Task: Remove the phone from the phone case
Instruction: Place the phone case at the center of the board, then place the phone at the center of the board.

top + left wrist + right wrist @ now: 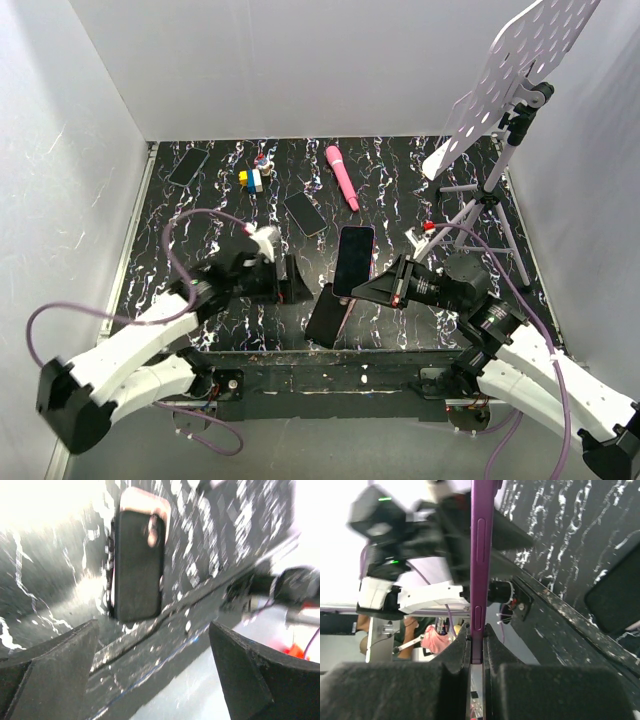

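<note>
The phone's long edge facing my left gripper is free, so I will move my left gripper outward and to the right in the top view, onto that edge.
My right gripper (374, 288) is shut on the lower end of the phone (355, 258) and holds it upright-tilted above the table, its glossy black screen facing the top camera. In the right wrist view the phone (479, 540) shows edge-on as a purple side with buttons, pinched between my fingers (476, 630). The pale pink phone case (328, 315) lies flat by the table's front edge, dark inside up; it also shows in the left wrist view (137, 560) and the right wrist view (615, 602). My left gripper (294, 279) is open and empty, just left of the case (154, 630).
A pink wand (341, 177), two bare black phones (188, 166) (305, 213) and small toy bricks (252, 178) lie farther back. A tripod (488, 205) with a white perforated plate (510, 70) stands at the right. White walls enclose the table.
</note>
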Motion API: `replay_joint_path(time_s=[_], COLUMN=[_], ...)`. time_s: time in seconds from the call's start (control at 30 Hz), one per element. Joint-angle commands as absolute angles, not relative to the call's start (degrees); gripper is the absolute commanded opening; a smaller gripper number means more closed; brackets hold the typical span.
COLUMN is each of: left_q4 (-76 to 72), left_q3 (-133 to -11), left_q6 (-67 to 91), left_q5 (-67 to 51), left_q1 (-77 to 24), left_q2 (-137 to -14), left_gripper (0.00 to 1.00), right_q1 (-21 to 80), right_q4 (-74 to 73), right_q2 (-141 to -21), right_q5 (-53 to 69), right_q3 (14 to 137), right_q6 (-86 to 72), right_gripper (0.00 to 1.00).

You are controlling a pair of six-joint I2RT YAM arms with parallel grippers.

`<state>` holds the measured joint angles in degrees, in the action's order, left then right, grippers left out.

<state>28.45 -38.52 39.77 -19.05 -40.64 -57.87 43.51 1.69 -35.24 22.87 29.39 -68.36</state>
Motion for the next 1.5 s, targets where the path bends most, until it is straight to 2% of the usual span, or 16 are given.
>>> replay_joint_path(time_s=[0.0,0.2,0.37,0.5,0.6,0.7,0.83,0.87,0.9,0.93,0.97,1.03,1.1,1.2,1.47], left_q4=[35.5,22.4,2.2,-10.8,-15.7,-17.2,-16.4,-15.7,-14.2,-10.2,-5.7,6.2,14.1,12.5,-3.8], left_q3=[-45.4,-51.7,-44.7,-41.9,-40.4,-39.6,-39.8,-40.3,-41.0,-42.0,-43.0,-46.4,-48.5,-47.8,-53.1], left_q6=[37.0,43.6,55.2,63.9,66.3,67.0,65.8,64.5,62.9,60.8,58.6,53.1,49.8,51.4,56.1], left_q5=[-4.0,-30.3,-40.9,-45.1,-45.4,-46.1,-47.1,-47.1,-46.7,-45.3,-43.3,-35.4,-25.3,-17.6,-19.9], left_q1=[-40.2,-38.8,-37.7,-36.7,-35.0,-31.5,-25.5,-24.2,-23.1,-21.8,-20.1,-17.2,-14.5,-11.3,-8.4], left_q2=[-45.4,-57.1,-60.2,-63.4,-63.5,-63.9,-65.6,-66.3,-67.0,-67.8,-68.4,-70.0,-72.6,-77.6,-98.9], left_gripper=[0.96,0.98,0.88,0.58,0.45,0.24,0.0,0.0,0.0,0.0,0.0,0.0,0.0,0.0,0.0], right_q1=[43.2,43.2,43.2,43.2,43.2,43.2,43.2,43.2,43.2,43.2,43.2,43.2,43.2,43.1,43.2], right_q4=[-0.9,10.1,16.9,21.6,23.9,24.8,20.3,17.4,13.4,7.3,0.9,-11.5,-17.8,-18.7,-18.5], right_q2=[-35.9,-39.9,-42.8,-46.7,-49.7,-52.6,-53.5,-53.3,-53.1,-52.9,-52.8,-52.4,-51.0,-47.0,-37.9], right_q5=[22.5,29.3,31.9,33.4,34.1,34.4,30.9,29.3,27.7,25.9,23.4,17.8,13.6,11.8,9.9], right_q3=[33.4,31.9,31.1,30.4,30.4,30.5,30.6,30.9,31.6,33.2,34.7,38.2,40.0,38.8,34.8], right_q6=[-62.5,-61.7,-62.5,-64.0,-64.2,-64.6,-64.4,-63.8,-62.3,-60.6,-58.7,-55.2,-53.5,-53.3,-55.5], right_gripper=[0.01,0.01,0.01,0.01,0.01,0.04,0.39,0.49,0.65,0.73,0.75,0.76,0.76,0.77,0.77])
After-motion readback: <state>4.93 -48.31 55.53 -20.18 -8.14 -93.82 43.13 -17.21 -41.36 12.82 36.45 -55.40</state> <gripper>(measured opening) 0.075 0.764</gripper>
